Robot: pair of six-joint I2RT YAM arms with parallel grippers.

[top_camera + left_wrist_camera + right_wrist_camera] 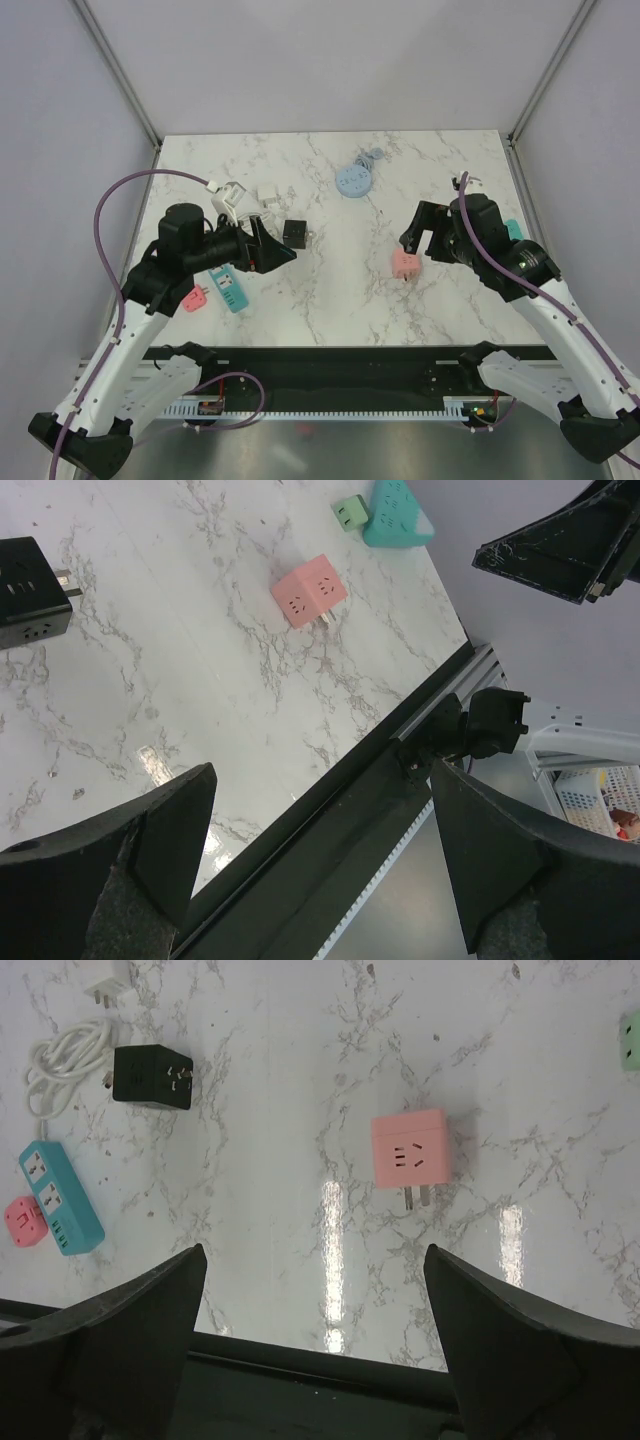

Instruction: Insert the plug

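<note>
The pink cube (406, 263) (411, 1149) is off-centre between my open fingers, so my right gripper needs to move toward the right in the wrist view and go down around it.
A pink cube adapter (405, 264) lies on the marble table right of centre, prongs toward the near edge; it also shows in the right wrist view (410, 1149) and the left wrist view (309, 590). A black cube adapter (295, 233) lies left of centre, also in the right wrist view (152, 1077). A teal power strip (230, 288) lies at the near left. My left gripper (275, 252) is open and empty, just left of the black cube. My right gripper (425, 243) is open and empty, just above and behind the pink cube.
A white cable with white plugs (235, 195) lies at the back left. A round blue socket (354, 178) sits at the back centre. A small pink adapter (195, 298) lies by the teal strip. Another teal strip (398, 512) and a green adapter (350, 513) lie at the right edge.
</note>
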